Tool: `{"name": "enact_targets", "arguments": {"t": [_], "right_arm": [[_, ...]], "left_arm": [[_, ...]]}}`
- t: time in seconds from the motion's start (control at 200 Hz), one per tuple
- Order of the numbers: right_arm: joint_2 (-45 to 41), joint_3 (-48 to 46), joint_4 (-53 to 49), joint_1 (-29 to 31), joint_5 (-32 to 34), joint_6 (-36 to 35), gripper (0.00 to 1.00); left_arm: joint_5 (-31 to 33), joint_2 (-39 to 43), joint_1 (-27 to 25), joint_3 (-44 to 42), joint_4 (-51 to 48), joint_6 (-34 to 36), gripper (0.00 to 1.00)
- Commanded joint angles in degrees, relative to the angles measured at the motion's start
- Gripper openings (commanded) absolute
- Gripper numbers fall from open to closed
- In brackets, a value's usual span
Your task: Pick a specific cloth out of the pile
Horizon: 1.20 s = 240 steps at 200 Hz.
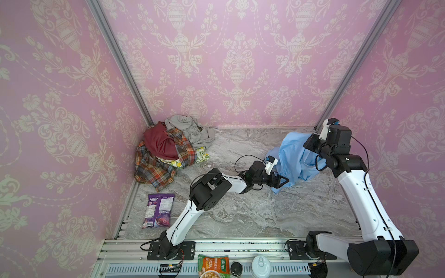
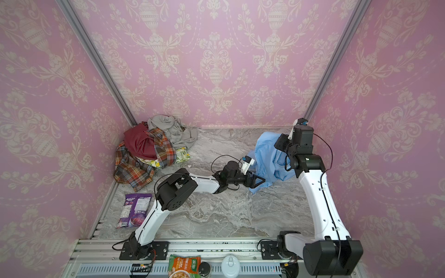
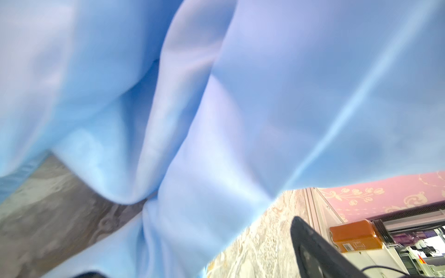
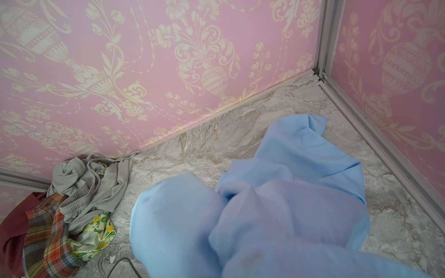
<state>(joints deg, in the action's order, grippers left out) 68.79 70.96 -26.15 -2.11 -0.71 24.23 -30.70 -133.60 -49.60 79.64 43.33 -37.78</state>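
Note:
I need to lower the part of the cloth that my right gripper holds next. It should go onto the cloth's lower folds on the table below, away from the pile, and then I should let go.
The cloth [image 1: 293,158] [image 2: 267,154], light sky-blue, hangs at the back right with its lower edge on the marble table. My right gripper [image 1: 309,143] [image 2: 280,142] is shut on its upper part and holds it above the table. In the right wrist view the cloth [image 4: 289,192] hides the jaws. My left gripper [image 1: 281,180] [image 2: 258,180] stands open at the cloth's lower left edge. In the left wrist view one black finger [image 3: 310,245] shows beside the cloth [image 3: 240,96]. The pile [image 1: 166,154] [image 2: 147,154] [image 4: 60,216] lies in the back left corner, apart from the cloth.
The pile holds a grey garment [image 1: 190,131], a dark red cloth [image 1: 161,144], plaid [image 1: 154,171] and floral fabric [image 1: 201,155]. A purple snack bag [image 1: 157,210] lies at the front left. A food packet [image 1: 213,266] and white lid [image 1: 261,266] sit by the front rail. Pink walls enclose three sides.

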Motion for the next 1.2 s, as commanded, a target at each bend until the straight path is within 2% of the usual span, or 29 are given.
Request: {"name": "enact_targets", "arguments": {"t": [0.0, 0.145, 0.275, 0.53, 0.821, 1.196], "right_arm": [[-1.41, -2.42, 1.19, 0.12, -0.74, 0.64, 0.00], [-1.77, -6.37, 0.82, 0.17, -1.01, 0.07, 0.00], [-1.47, -9.05, 0.68, 0.09, -0.84, -0.34, 0.00], [1.76, -14.77, 2.24, 0.16, -4.45, 0.29, 0.00], [12.84, -15.15, 3.47, 0.18, -7.27, 0.19, 0.00], [29.94, -9.61, 1.12, 0.62, -7.13, -0.46, 0.00]], "left_arm": [[-2.05, 3.56, 1.24, -3.88, 7.23, -2.85, 0.92], [-1.34, 5.88, 2.27, -9.63, 11.94, -5.00, 0.90], [0.37, 8.54, 3.09, -13.45, 13.04, -4.09, 0.90], [0.18, 7.60, 3.12, -11.10, 15.00, -6.77, 0.89], [-0.09, 7.25, 1.35, -8.35, 14.88, -6.61, 0.87], [2.52, 16.42, 1.44, -16.68, 9.78, 0.85, 0.88]]}}
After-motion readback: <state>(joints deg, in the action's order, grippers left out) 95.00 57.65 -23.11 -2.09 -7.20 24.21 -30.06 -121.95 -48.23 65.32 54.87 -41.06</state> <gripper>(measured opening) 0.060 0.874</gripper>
